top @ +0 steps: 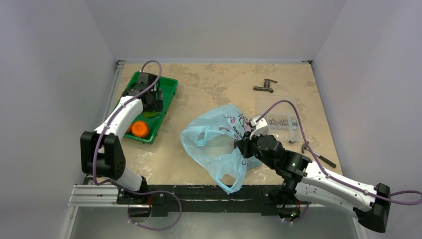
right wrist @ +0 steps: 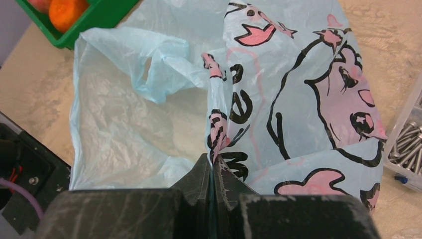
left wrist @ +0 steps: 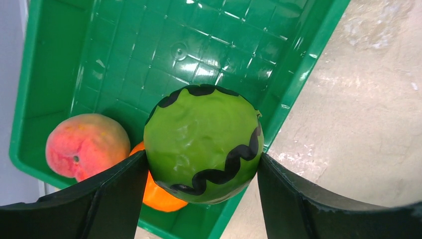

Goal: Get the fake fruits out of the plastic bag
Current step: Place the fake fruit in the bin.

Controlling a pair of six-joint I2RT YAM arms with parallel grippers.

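The left gripper should move down into the tray [top: 169,87] next and release the bright green fruit, since the bottom of the tray beside the orange fruit [top: 140,129] is below the gripper.
My left gripper [left wrist: 201,172] is shut on the bright green fruit [left wrist: 203,144], which has a black wavy line, and holds it over the near right part of a green tray [left wrist: 54,64]. The red-peach fruit [left wrist: 87,145] and the orange fruit [left wrist: 157,195] lie in the tray below it. From above, the left gripper [top: 152,102] is over the tray [top: 169,87], the orange fruit [top: 140,129] near its front. My right gripper [right wrist: 213,164] is shut on a fold of the light-blue plastic bag [right wrist: 298,89]; in the top view it [top: 246,139] holds the bag [top: 214,139] at its right side. The maroon fruit is not visible.
A clear plastic box of metal screws [top: 281,122] stands right of the bag, also at the right edge of the right wrist view [right wrist: 410,149]. A dark metal tap [top: 264,87] lies at the back. A dark tool [top: 318,157] lies by the right arm.
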